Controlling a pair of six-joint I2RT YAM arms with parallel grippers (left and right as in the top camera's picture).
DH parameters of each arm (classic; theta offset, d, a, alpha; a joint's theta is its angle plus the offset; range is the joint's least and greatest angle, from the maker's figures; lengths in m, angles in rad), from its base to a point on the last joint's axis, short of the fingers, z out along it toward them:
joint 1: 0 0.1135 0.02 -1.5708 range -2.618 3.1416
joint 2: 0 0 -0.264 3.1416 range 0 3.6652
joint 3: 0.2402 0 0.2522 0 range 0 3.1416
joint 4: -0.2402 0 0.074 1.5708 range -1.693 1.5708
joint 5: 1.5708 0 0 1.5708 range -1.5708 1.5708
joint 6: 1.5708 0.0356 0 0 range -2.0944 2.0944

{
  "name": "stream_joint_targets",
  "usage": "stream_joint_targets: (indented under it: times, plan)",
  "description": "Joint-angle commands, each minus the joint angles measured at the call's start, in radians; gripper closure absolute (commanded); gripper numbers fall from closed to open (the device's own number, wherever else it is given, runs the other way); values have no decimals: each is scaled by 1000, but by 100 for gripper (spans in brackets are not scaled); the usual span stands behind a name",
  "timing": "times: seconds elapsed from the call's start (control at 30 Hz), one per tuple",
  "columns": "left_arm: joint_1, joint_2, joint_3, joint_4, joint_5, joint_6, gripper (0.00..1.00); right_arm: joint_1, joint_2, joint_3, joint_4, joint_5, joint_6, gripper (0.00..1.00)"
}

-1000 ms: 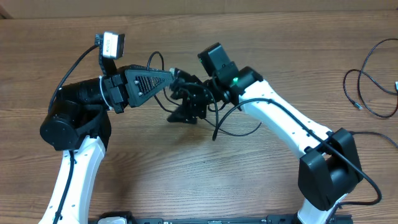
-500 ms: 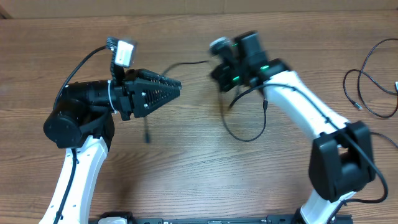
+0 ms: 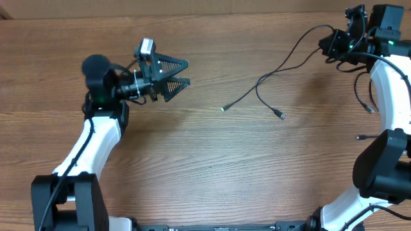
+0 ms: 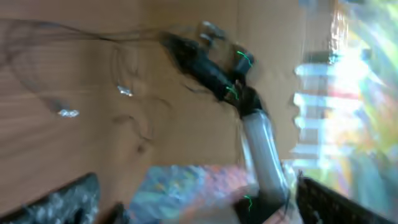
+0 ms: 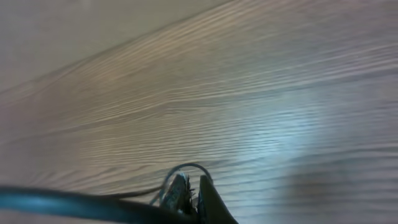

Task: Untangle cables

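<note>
The cable goes with my right gripper toward the right in the overhead view, to the looped black cords, and is released there next. Its plug ends lie mid-table.
Thin black cables (image 3: 270, 76) stretch across the table from my right gripper (image 3: 329, 46) at the back right. Two plug ends lie free on the wood, one silver-tipped (image 3: 223, 108) and one further right (image 3: 281, 115). In the right wrist view the right gripper (image 5: 194, 194) is shut on a cable, and a small loop of it (image 5: 186, 167) arches over the fingertips. My left gripper (image 3: 182, 72) hovers at the left, open and empty, well clear of the strands. The left wrist view is blurred; its fingers (image 4: 65, 200) stand wide apart, and the silver tips (image 4: 124, 91) show far off.
More black cords (image 3: 371, 96) lie in loops at the table's right edge beside the right arm, with a plug end (image 3: 359, 136) near its base. The table's back edge runs just behind the right gripper.
The left gripper has opened, let go of the bundle and sunk lower at the left. The right gripper has shut on a cable and swung to the back right, pulling the strands out long.
</note>
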Motion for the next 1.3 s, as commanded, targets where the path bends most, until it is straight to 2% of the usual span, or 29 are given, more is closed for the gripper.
stream_joint_targets:
  times: [0.0, 0.07, 0.1, 0.17, 0.3, 0.5, 0.53, 0.57, 0.6, 0.63, 0.83, 0.9, 0.93, 1.0, 1.07, 1.17, 1.27]
  plan:
    - [-2, 39, -9, -387, -354, 414, 0, -8, -12, 73, 4, 120, 63, 96]
    - [-17, 39, -9, -656, -651, 628, 0, -21, -12, 125, 9, 158, 119, 96]
    - [-37, 39, -9, -735, -751, 760, 0, -31, -12, 156, 11, 170, 130, 96]
    - [-80, 39, -9, -817, -824, 1000, 0, -64, -12, 242, 11, 257, 172, 96]
    - [-152, 39, -9, -940, -832, 1265, 0, -128, -12, 391, 17, 349, 174, 96]
    - [-272, 39, -9, -959, -830, 1314, 0, -147, 0, 421, 29, 356, 159, 96]
    - [-287, 39, -9, -958, -830, 1314, 0, -147, 7, 421, 20, 355, 154, 93]
    - [-312, 39, -9, -958, -832, 1320, 0, -146, 15, 421, 6, 355, 154, 77]
    - [-337, 39, -9, -959, -832, 1325, 0, -146, 26, 421, -14, 355, 154, 41]
    - [-361, 39, -9, -959, -833, 1326, 0, -146, 40, 421, -53, 356, 154, 0]
    - [-384, 34, -9, -978, -836, 1295, 0, -147, 53, 421, -286, 355, 143, 0]
    - [-386, 6, -8, -1007, -840, 1294, 0, -144, 53, 421, -412, 349, 140, 0]
    - [-386, -18, -8, -1022, -865, 1292, 0, -139, 53, 421, -459, 294, 73, 0]
    - [-390, -78, -6, -1068, -972, 1251, 0, -128, 53, 421, -518, 169, -58, 0]
    - [-396, -200, 24, -1191, -1141, 1205, 0, -111, 47, 421, -600, 80, -87, 0]
    - [-419, -401, 70, -1334, -1294, 1204, 0, -63, 43, 421, -685, -48, -148, 0]
    - [-454, -610, 79, -1386, -1366, 1205, 0, 52, 29, 421, -775, -7, -173, 0]
